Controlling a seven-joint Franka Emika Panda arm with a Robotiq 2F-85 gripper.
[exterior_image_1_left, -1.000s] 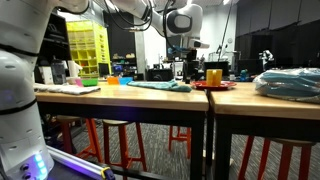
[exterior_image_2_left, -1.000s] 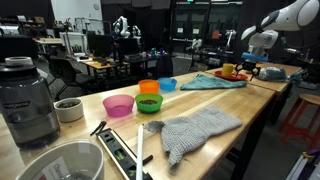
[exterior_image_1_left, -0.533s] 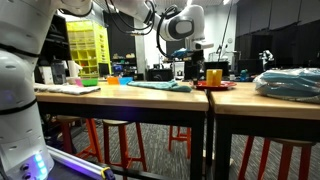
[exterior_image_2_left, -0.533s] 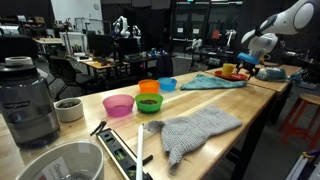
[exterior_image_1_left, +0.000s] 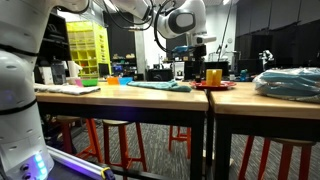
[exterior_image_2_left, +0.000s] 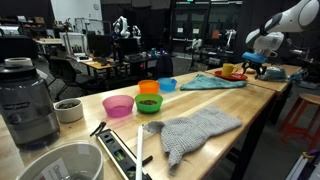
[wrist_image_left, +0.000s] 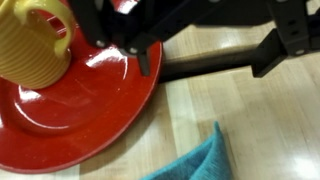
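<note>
My gripper moves away from the red plate (exterior_image_1_left: 215, 86) and down onto the teal cloth's pointed corner (exterior_image_1_left: 187, 88) next, since the open fingers still hang above and beside it.
In the wrist view a yellow ribbed cup (wrist_image_left: 35, 40) stands on a red plate (wrist_image_left: 80, 110) at the left. A teal cloth (wrist_image_left: 200, 160) lies on the wood, its corner near the bottom edge. My gripper (wrist_image_left: 210, 50) hangs open above the table between plate and cloth, nothing between its black fingers (wrist_image_left: 285, 45). In both exterior views the gripper (exterior_image_1_left: 191, 52) (exterior_image_2_left: 256, 62) hovers just beside the cup (exterior_image_1_left: 213, 76) (exterior_image_2_left: 232, 69) and the plate (exterior_image_1_left: 215, 86), a little above them. The cloth (exterior_image_2_left: 212, 81) lies rumpled beside the plate.
Pink (exterior_image_2_left: 118, 105), green (exterior_image_2_left: 149, 103), orange (exterior_image_2_left: 149, 88) and blue (exterior_image_2_left: 167, 85) bowls sit mid-table. A grey cloth (exterior_image_2_left: 200, 130), a large water bottle (exterior_image_2_left: 28, 100) and a white bowl (exterior_image_2_left: 60, 165) lie nearer the camera. A bluish bundle (exterior_image_1_left: 288, 84) rests on the adjoining table.
The arm's wrist has shifted slightly near the plate. The jaws stay open and nothing on the table has moved.
</note>
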